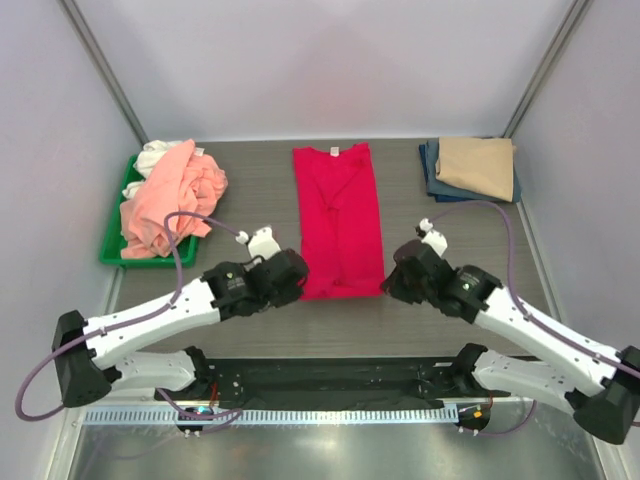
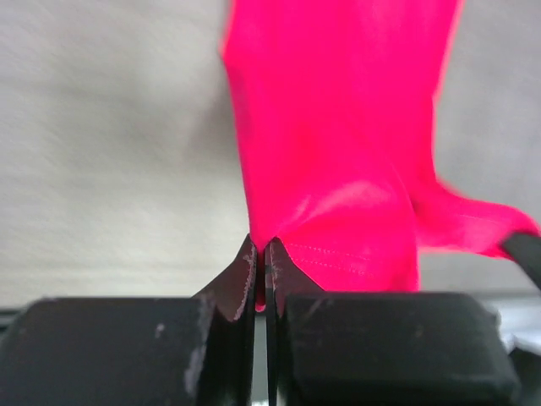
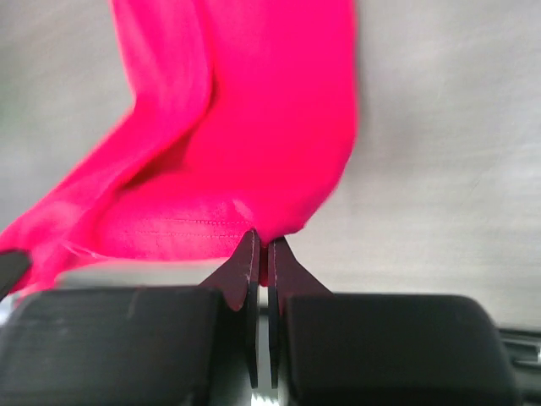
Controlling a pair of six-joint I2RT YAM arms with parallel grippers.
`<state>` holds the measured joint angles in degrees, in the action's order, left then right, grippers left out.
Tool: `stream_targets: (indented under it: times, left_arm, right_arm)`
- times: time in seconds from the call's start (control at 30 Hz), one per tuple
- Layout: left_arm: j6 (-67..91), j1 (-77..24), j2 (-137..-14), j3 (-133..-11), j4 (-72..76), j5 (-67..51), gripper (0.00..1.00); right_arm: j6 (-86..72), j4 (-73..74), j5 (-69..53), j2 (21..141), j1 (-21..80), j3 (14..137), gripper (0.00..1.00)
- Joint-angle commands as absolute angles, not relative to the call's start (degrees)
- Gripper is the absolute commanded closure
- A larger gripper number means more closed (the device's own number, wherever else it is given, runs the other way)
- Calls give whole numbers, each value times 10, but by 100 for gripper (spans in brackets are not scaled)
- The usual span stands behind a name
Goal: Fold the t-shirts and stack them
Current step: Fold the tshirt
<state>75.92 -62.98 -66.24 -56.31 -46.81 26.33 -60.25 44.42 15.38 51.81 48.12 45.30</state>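
Observation:
I will release the crimson-red t-shirt's hem corner midway (image 1: 376, 212), but first I will carry it with my right gripper away from my base, along the t-shirt's side toward the neck.
The crimson-red t-shirt (image 1: 338, 218) lies as a long narrow strip in the middle of the table, neck at the far end. My left gripper (image 1: 300, 277) is shut on its near left hem corner (image 2: 264, 245). My right gripper (image 1: 387, 283) is shut on its near right hem corner (image 3: 264, 241). Both corners are lifted a little off the table. A salmon-pink t-shirt (image 1: 172, 200) and a white one (image 1: 152, 155) lie crumpled in the green tray (image 1: 112, 252) at the left. A folded tan t-shirt (image 1: 478, 163) lies on a folded navy one (image 1: 432, 170) at the far right.
Grey walls and metal posts enclose the table on three sides. A black bar and cable rail run along the near edge between the arm bases.

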Motion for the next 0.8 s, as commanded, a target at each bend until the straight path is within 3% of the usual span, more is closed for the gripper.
stream_targets:
  times: [0.0,0.33,0.77]
  left_arm:
    - [647,-562,-669,-594,-480,258,100]
    - [525,-397,-788,-649,-393,146,100]
    - [430,-313,-989,-816,-377,74,100]
  right_arm:
    - [-508,417,171,589,399,512,99]
    - [-403,338,92,764,287,606,99]
    - [-358,307,57,924,225,713,99]
